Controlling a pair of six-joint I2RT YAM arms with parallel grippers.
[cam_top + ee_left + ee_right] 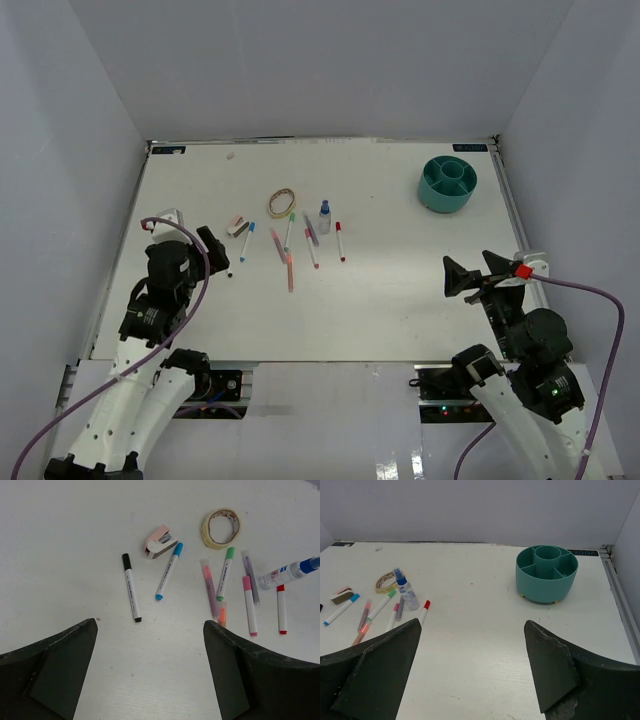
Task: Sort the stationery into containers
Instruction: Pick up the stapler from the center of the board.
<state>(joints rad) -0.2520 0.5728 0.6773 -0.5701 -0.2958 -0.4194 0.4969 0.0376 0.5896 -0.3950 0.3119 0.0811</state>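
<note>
The joined near end of the pink-and-white stapler (234, 231) (160, 542) lies below and outward of the left gripper's fingers, so the left gripper will move outward and down onto it next.
Several pens lie in a loose row mid-table (290, 243): black-capped (131, 587), blue (168, 571), green (225, 573), pink (249, 605) and red (282, 609). A tan ring (221, 528) lies behind them, with a small pink-and-white stapler (160, 542) to its left. The clear blue-capped bottle (285, 572) stands at their right end. The teal divided organiser (447, 183) sits at the back right. My left gripper (150, 622) hangs open just short of the black pen. Near the front right, far from everything, my right gripper (472, 622) hangs open, facing the organiser (547, 573).
White walls close the table on three sides. A raised rail (620, 600) runs along the right edge beside the organiser. An orange-tipped pen (215, 597) and a grey one (250, 575) lie among the others.
</note>
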